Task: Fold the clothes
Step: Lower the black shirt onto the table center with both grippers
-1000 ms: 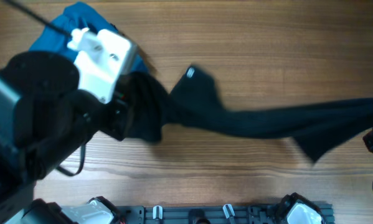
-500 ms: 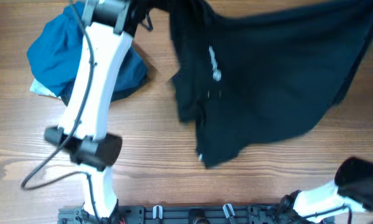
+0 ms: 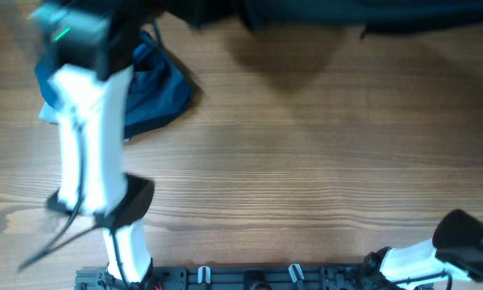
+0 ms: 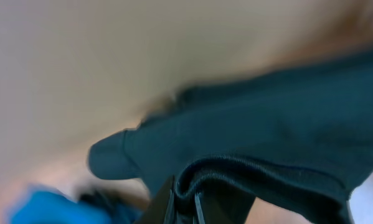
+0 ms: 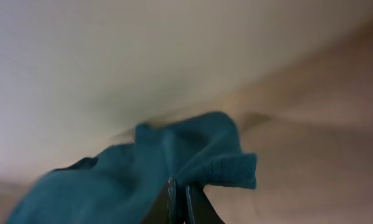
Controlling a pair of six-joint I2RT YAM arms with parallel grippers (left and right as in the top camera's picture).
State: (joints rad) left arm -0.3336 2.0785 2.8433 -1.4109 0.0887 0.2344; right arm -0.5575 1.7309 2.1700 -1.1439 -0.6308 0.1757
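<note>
I should next lower my right gripper and pull it back, so the shirt's hemmed edge comes onto the wood (image 3: 364, 142).
The black shirt (image 3: 330, 14) shows in the overhead view only as a dark band along the far top edge, held off the table and casting a shadow on the wood. In the left wrist view my left gripper (image 4: 185, 205) is shut on a thick rolled fold of the shirt (image 4: 267, 137). In the right wrist view my right gripper (image 5: 179, 196) is shut on a hemmed edge of the shirt (image 5: 174, 155), which hangs away to the left. Neither gripper shows in the overhead view. Collar, logo and tag are hidden.
A bright-blue and navy bundle (image 3: 156, 89) lies at the back left, partly under my white left arm (image 3: 88, 137), and shows again as the blue bundle (image 4: 43, 205). My right arm's base (image 3: 459, 246) is at the front right corner. Wooden table (image 3: 306, 161).
The shirt has gone from hanging spread over the table's middle to a band at the far top edge. My left arm has swung forward toward the far edge.
</note>
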